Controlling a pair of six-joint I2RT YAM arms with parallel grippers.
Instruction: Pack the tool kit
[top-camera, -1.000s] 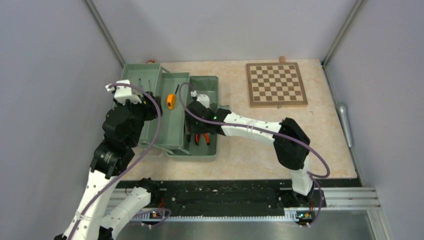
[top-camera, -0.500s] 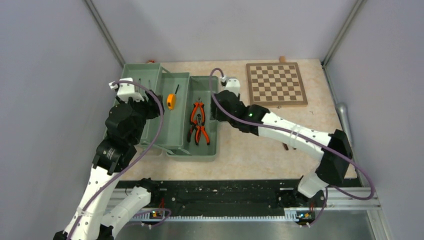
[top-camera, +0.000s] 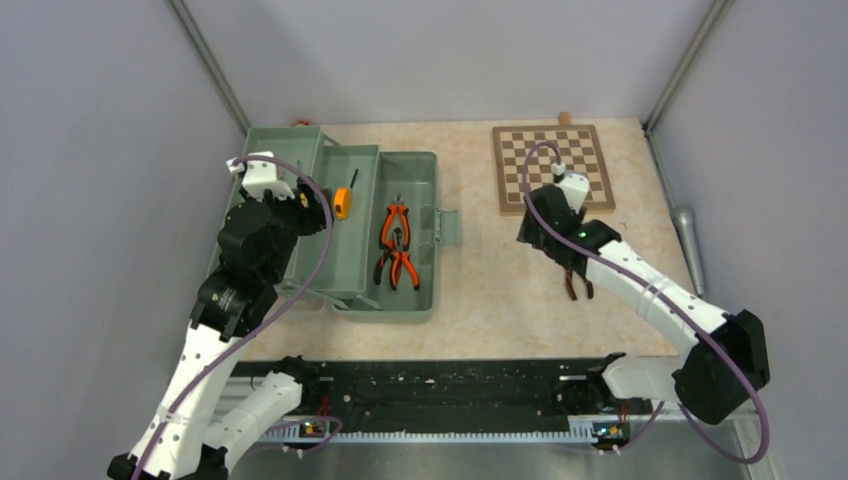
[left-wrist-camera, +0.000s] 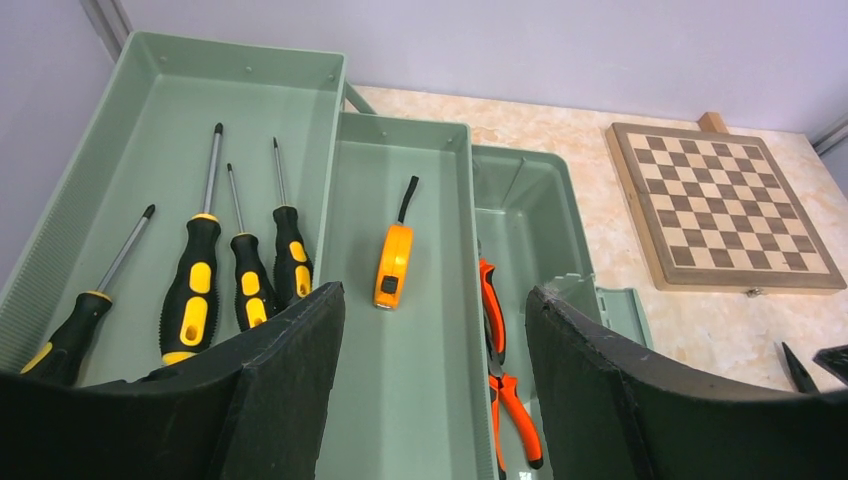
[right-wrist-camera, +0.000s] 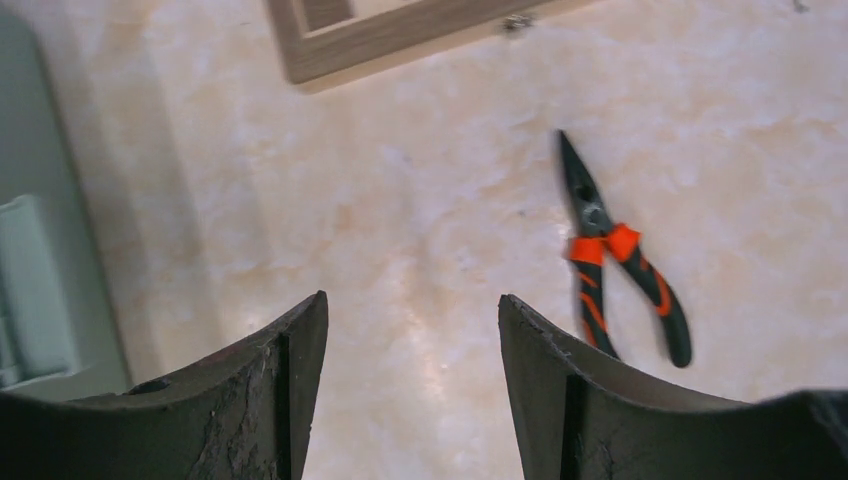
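I should move my right gripper to the right in the top view and down onto the pliers' handle farther from the toolbox, as a gap separates both handles.
The pale-green toolbox (top-camera: 350, 255) lies open at the left, with its trays spread side by side. Several yellow-black screwdrivers (left-wrist-camera: 190, 290) lie in the left tray. The orange tape measure (top-camera: 342, 202) lies in the middle tray and also shows in the left wrist view (left-wrist-camera: 393, 265). Two pairs of orange-handled pliers (top-camera: 397, 245) lie in the right compartment. A third pair of pliers (right-wrist-camera: 612, 262), orange and black, lies on the table, partly under my right arm (top-camera: 575, 288). My left gripper (left-wrist-camera: 435, 300) is open and empty above the toolbox. My right gripper (right-wrist-camera: 412, 300) is open and empty above the table, left of those pliers.
A wooden chessboard (top-camera: 552, 168) lies at the back right, just beyond my right gripper. A small wooden block (top-camera: 564, 118) sits behind it. A grey cylinder (top-camera: 690, 245) lies along the right edge. The toolbox latch (top-camera: 445, 225) sticks out to the right.
My right arm has swung right, from over the toolbox's right compartment to above the table near the third pliers. The orange pliers now lie uncovered in the box. The left arm barely moved.
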